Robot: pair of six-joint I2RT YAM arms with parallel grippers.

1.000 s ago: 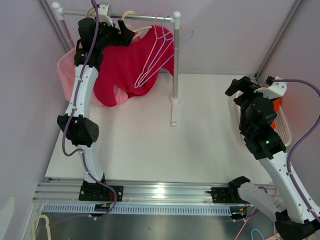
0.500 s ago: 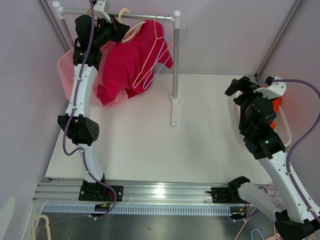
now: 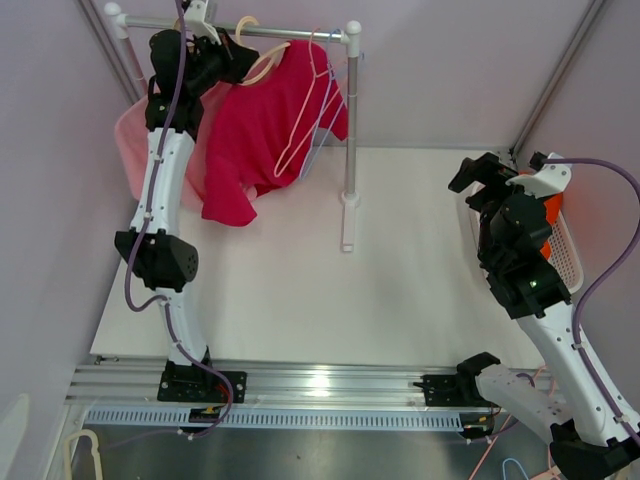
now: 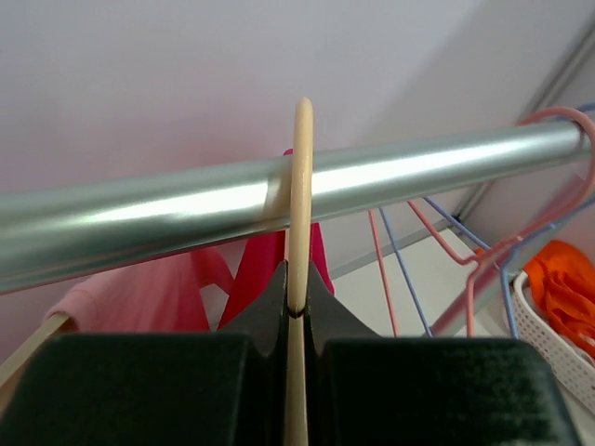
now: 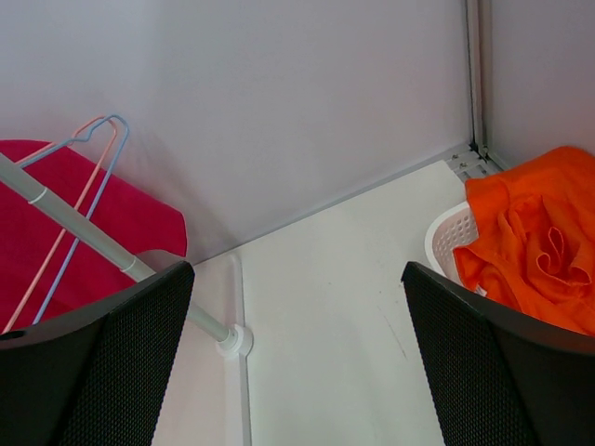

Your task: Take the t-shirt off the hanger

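I will swing my right gripper, open and empty, across the table to the red t-shirt's near sleeve (image 3: 230, 203), hanging far to its left in the top view.
A red t-shirt (image 3: 262, 130) hangs on a cream wooden hanger (image 3: 268, 60) from the silver rail (image 3: 240, 27) of the rack. My left gripper (image 3: 238, 62) is up at the rail, shut on the hanger's hook. The left wrist view shows the jaws (image 4: 297, 279) pinching the cream hook (image 4: 300, 186) just below the rail (image 4: 390, 177), with red cloth (image 4: 260, 269) behind. My right gripper (image 3: 480, 180) hovers open at the table's right side, away from the rack. Its fingers (image 5: 112, 372) stand wide apart over bare table.
A pink t-shirt (image 3: 130, 150) hangs left of the red one. Empty pink and blue wire hangers (image 3: 322, 95) hang near the rack's right post (image 3: 350, 120). A white basket (image 3: 562, 245) with orange cloth (image 5: 530, 242) stands at the table's right edge.
My left gripper rose to the rail and shut on the hanger's hook. The red t-shirt swung and now hangs lower and straighter. The right arm has not moved.
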